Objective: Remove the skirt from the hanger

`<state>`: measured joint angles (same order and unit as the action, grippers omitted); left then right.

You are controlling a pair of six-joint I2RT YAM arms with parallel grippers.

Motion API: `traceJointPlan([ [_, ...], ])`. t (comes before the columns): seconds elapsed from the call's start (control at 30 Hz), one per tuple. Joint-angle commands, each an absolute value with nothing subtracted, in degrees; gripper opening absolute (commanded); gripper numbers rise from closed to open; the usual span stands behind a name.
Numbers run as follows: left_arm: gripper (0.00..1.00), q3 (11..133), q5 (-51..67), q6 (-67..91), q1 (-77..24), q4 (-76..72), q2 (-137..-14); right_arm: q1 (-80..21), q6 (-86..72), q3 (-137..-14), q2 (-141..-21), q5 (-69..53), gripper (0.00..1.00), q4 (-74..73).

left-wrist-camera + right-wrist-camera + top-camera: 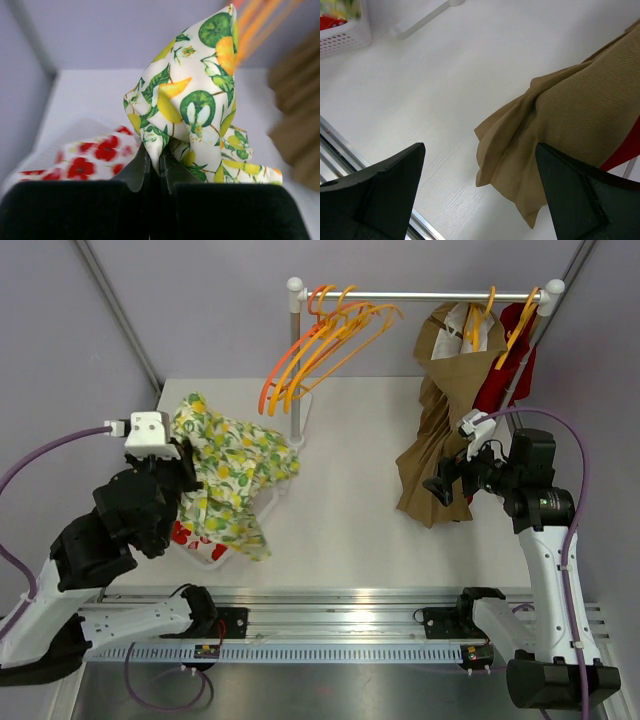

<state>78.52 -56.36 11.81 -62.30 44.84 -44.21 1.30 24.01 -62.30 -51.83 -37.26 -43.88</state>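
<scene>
My left gripper should next lower the lemon skirt onto the cloth in the basket and release the skirt's fold, since the white basket already holding red poppy-print cloth is below.
A lemon-print skirt hangs from my left gripper at the table's left; the jaws are shut on a fold of it. A tan skirt hangs from an orange hanger at the right end of the rail, its hem near the table. My right gripper is open beside the tan skirt's lower edge; in the right wrist view the tan cloth lies between and beyond the spread fingers. A red garment hangs behind the tan skirt.
Several empty orange hangers hang at the rail's left end by the white post. A white basket holding red poppy-print cloth sits under the lemon skirt. Metal rail edge runs along the table's front.
</scene>
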Motion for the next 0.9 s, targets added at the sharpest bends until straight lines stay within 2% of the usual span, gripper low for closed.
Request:
traceJointPlan([
  [0.0, 0.0, 79.01, -61.81, -1.56, -51.74, 42.73, -47.63, 3.16, 21.97, -61.79, -51.24, -41.3, 1.0, -39.29],
  [0.1, 0.0, 77.44, -51.79, -0.8, -40.13, 41.92, -49.83, 3.95, 22.15, -61.7, -51.15, -42.88, 1.0, -39.64],
  [0.47, 0.0, 62.96, -20.5, 7.11, -12.06, 37.19, -51.76, 5.1, 22.06, -61.96, -51.68, -46.05, 0.99, -39.73],
  [0.63, 0.0, 54.5, -2.75, 16.77, 2.44, 31.47, -59.56, 5.36, 22.24, -62.23, -51.24, -46.23, 0.99, -40.25],
  [0.73, 0.0, 51.95, 3.06, 23.28, 4.66, 27.08, -64.49, 5.36, 23.11, -62.66, -50.89, -46.58, 0.99, -41.22],
  [0.87, 0.0, 51.15, 8.96, 27.06, 4.66, 21.19, -77.05, 5.36, 25.83, -64.24, -50.8, -48.95, 0.99, -44.2],
])
